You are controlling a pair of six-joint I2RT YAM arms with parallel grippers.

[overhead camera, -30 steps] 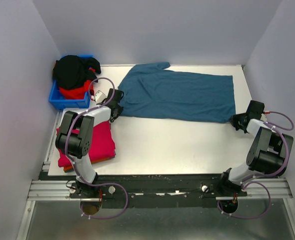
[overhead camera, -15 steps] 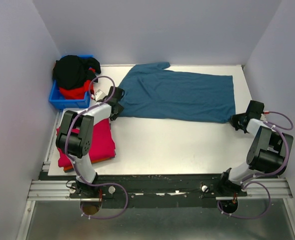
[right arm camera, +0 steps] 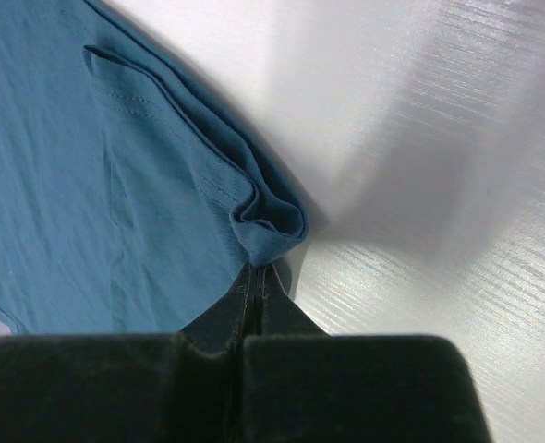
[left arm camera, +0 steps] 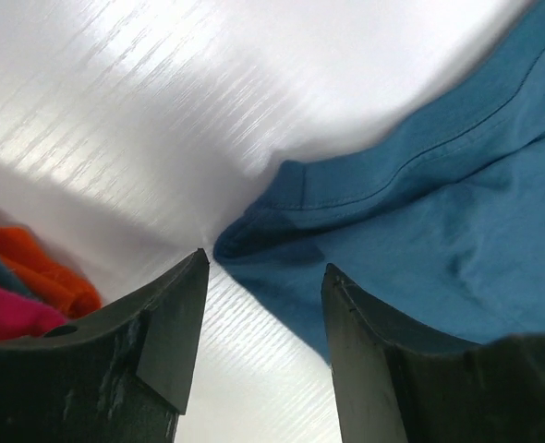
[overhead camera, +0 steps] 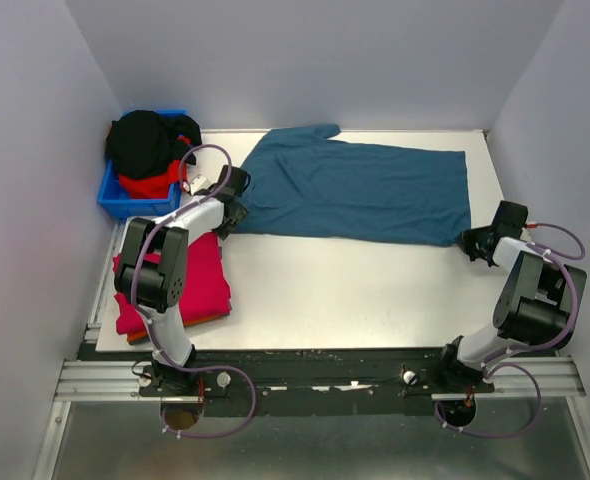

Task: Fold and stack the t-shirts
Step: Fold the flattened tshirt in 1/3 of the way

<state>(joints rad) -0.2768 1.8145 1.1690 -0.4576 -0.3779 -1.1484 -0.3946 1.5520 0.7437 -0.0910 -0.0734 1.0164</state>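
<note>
My left gripper eases onto the teal-blue shirt's rumpled corner (overhead camera: 242, 228) (left arm camera: 245, 257), just past its fingers, next. It then closes on that corner, since the gripper's fingers straddle it.
The teal-blue t-shirt (overhead camera: 355, 190) lies spread flat across the back of the table. My left gripper (overhead camera: 233, 215) stands open at the shirt's near-left corner. In the left wrist view the rumpled corner (left arm camera: 263, 231) rests on the table just past the gripper (left arm camera: 265, 265), with bare tabletop between the fingers. My right gripper (overhead camera: 467, 241) is at the near-right corner, and in the right wrist view it (right arm camera: 258, 269) is shut on a bunched fold of the teal shirt (right arm camera: 268, 226). A folded crimson-pink t-shirt (overhead camera: 190, 285) lies on an orange one (left arm camera: 55, 277) at the left edge.
A small bright-blue bin (overhead camera: 125, 200) at the back left holds a black shirt (overhead camera: 143, 142) and a red one (overhead camera: 153, 184). Grey walls close in the table on three sides. The arm bases sit on the rail (overhead camera: 315, 380) at the near edge.
My left gripper has opened and let go of the shirt's near-left corner, shifting slightly toward the back. The right gripper has stayed shut on its corner.
</note>
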